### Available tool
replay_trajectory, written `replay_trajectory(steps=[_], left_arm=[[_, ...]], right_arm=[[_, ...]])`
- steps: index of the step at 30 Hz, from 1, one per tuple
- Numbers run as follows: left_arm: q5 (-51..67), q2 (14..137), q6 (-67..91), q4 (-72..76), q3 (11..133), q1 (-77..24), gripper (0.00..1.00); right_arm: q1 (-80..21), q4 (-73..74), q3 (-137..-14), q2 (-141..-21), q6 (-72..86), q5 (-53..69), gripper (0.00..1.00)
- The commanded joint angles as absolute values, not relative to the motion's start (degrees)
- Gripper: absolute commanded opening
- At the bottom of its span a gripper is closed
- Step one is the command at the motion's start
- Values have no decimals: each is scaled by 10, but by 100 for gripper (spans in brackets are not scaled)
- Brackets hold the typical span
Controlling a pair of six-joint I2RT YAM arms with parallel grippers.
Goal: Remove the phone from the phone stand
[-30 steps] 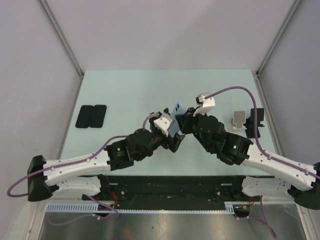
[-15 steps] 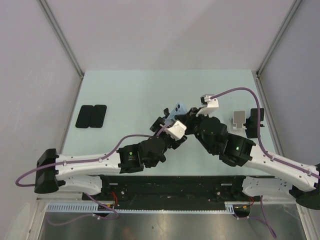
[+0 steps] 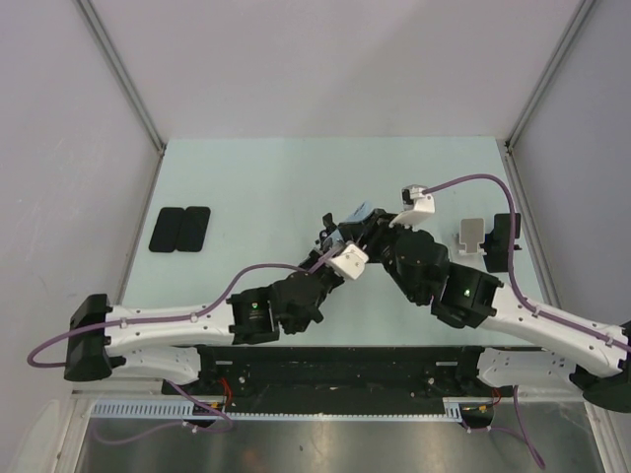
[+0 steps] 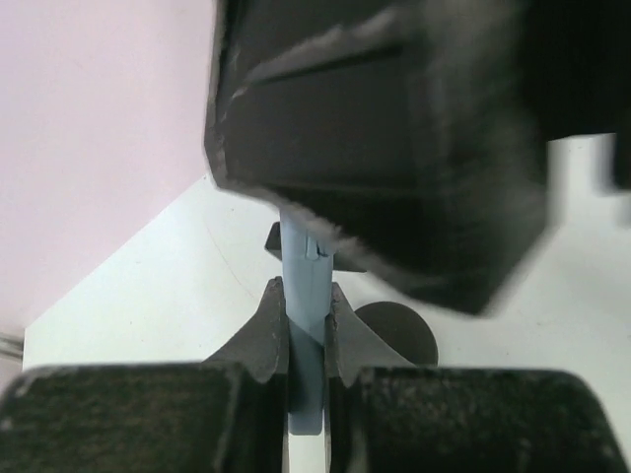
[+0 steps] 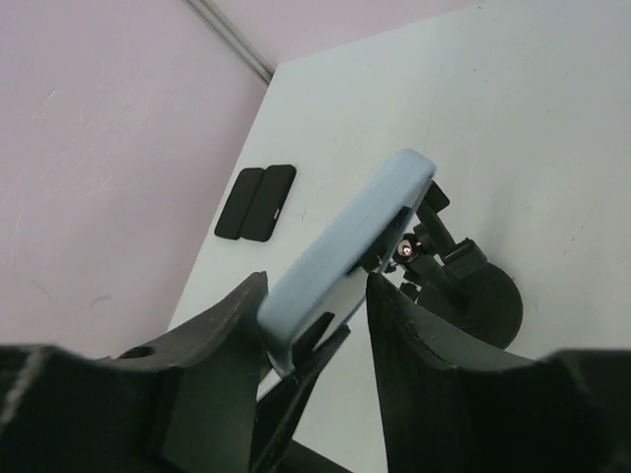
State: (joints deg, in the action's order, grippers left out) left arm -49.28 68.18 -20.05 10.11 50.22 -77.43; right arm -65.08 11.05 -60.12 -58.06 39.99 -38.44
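The phone needs to go toward the black phones and down onto the table beside them. My left gripper should bring it and release it there, because that spot is bare.
A light blue phone [image 3: 358, 216] is held above a black phone stand [image 5: 471, 296] near the middle of the table. In the left wrist view the phone [image 4: 304, 281] shows edge-on, and my left gripper [image 4: 305, 290] is shut on its lower edge, both fingers pressed against it. The stand's round base [image 4: 399, 335] lies below and behind. My right gripper [image 5: 315, 286] is open around the phone [image 5: 355, 236] from the other side. Its left finger sits against the phone's back and its right finger [image 5: 414, 345] stands off it. From above, both grippers meet at the phone, largely covering it.
Two black phones [image 3: 180, 229] lie at the table's left, also seen in the right wrist view. A small grey holder [image 3: 471, 235] and a black block [image 3: 506, 238] stand at the right edge. Grey walls enclose the table.
My left gripper has moved forward and to the right onto the phone and shut on its edge. My right gripper has loosened from its narrower hold and now stands open around the phone.
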Motion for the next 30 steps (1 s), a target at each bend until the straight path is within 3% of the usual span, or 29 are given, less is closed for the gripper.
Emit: replay_trajectory(steps=[1,2,5,8,13,19,27,30], left_arm=[[-496,616,-174,127,498,-760,0],[-492,605,-170,126,498,-760,0],[-467,585,-148,110,500,-746,0],[-406,571,-94,56,512,-710,0],[-302,526,-44,6,513,-640,0],[-123,502,39,-70,520,-479,0],[110,573,107,-134,531,-233,0],[132,623,113,-152,544,-179,0]], right_arm=[[-657,63,-633,-543,350,-364,56],[-657,62,-633,-536,346,-366,64],[-658,59,-633,-527,327,-368,77],[-658,60,-631,-511,305,-364,83],[-657,75,-625,-481,270,-365,85],[-654,88,-590,-431,209,-380,93],[-635,111,-534,-378,135,-398,98],[-620,125,-512,-365,117,-401,99]])
